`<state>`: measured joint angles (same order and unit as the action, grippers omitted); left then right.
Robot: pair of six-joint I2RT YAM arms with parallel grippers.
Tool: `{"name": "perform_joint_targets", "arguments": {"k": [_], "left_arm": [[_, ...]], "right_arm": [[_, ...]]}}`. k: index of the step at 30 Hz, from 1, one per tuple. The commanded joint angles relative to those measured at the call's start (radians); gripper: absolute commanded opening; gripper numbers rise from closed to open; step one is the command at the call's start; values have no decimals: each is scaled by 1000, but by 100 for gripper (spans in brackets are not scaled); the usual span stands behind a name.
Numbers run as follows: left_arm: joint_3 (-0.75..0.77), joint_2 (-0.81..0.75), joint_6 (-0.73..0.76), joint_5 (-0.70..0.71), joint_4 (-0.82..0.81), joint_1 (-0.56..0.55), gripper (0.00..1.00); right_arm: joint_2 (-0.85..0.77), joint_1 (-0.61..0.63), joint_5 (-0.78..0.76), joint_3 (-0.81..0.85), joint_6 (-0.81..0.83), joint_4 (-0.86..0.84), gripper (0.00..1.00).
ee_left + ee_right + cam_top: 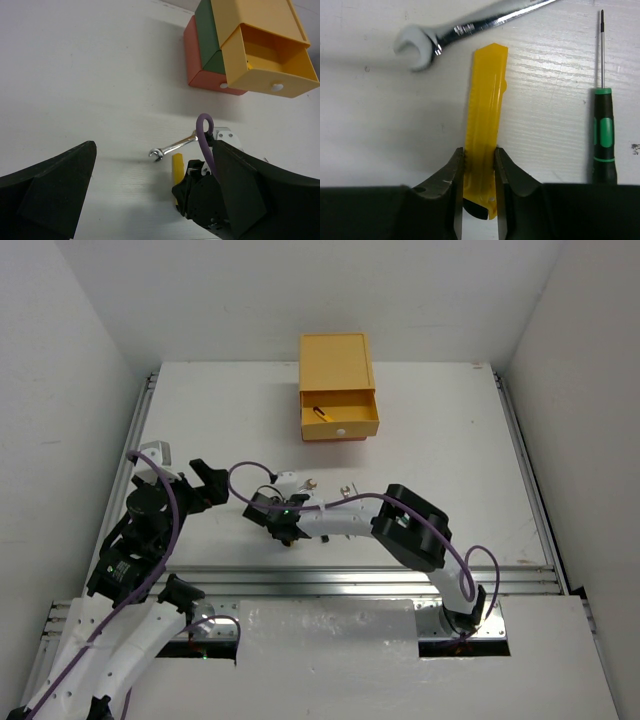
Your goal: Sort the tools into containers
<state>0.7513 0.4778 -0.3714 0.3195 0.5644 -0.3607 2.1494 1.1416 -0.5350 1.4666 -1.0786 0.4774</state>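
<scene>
The right gripper carries the knife up and outward over the open yellow drawer (340, 415) next and releases it. That drawer lies outward and holds a yellow-handled item.
In the right wrist view, my right gripper (479, 152) is shut on the yellow utility knife (485, 115), which lies flat on the white table; both fingers press its sides near the black end. A silver open-end wrench (460, 31) lies just beyond the knife's tip. A green-and-black screwdriver (603, 130) lies to the knife's right. The left wrist view shows the same wrench (172, 147) and knife (177, 167) between my left gripper's (155, 165) wide-open fingers, which hold nothing. The chest (337, 365) stands at the back with its yellow top drawer (340, 415) pulled out.
Below the open yellow drawer (270, 60) sit the closed green drawer (207, 35) and the red-orange one (200, 55). A thin yellow-handled item (320, 412) lies inside the open drawer. White walls enclose the table on three sides. A purple cable (205, 135) loops over the right arm.
</scene>
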Motion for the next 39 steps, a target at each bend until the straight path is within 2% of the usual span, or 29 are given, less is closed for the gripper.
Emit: {"name": "perform_joint_targets", "arguments": {"k": [1,6,14,18,21,25,30,34,39], "left_arm": [[6,-1,9,-11,-49,-4,100],[6,1,11,-14,-49,-4,100],[6,-11,11,-11,-49,-4,100],[6,-16,11,-5,-49,-4,100],[8,-18,9,-2,-49,-4,100],[8,-19,9,4,-46,-4,100],[6,-15,12,-8,-50,-4,100],[6,-1,15,-17,-52,-3,100],[6,-2,17,-25,-55,-3,100]], "right_arm": [[-37,0,1,-51,-43,-33,20],[-106,1,4,-69,-30,-51,8],[-393,-3,7,-250,49,-167,6],[-563,-48,-8,-252,114,-197,6],[-598,-171,15,-189,134,-191,7],[-573,-285,27,-50,102,-183,7],[-507,-339,-165,87,25,-184,9],[-450,-385,-240,174,-110,-191,10],[-320,-440,-287,355,-280,-18,13]]}}
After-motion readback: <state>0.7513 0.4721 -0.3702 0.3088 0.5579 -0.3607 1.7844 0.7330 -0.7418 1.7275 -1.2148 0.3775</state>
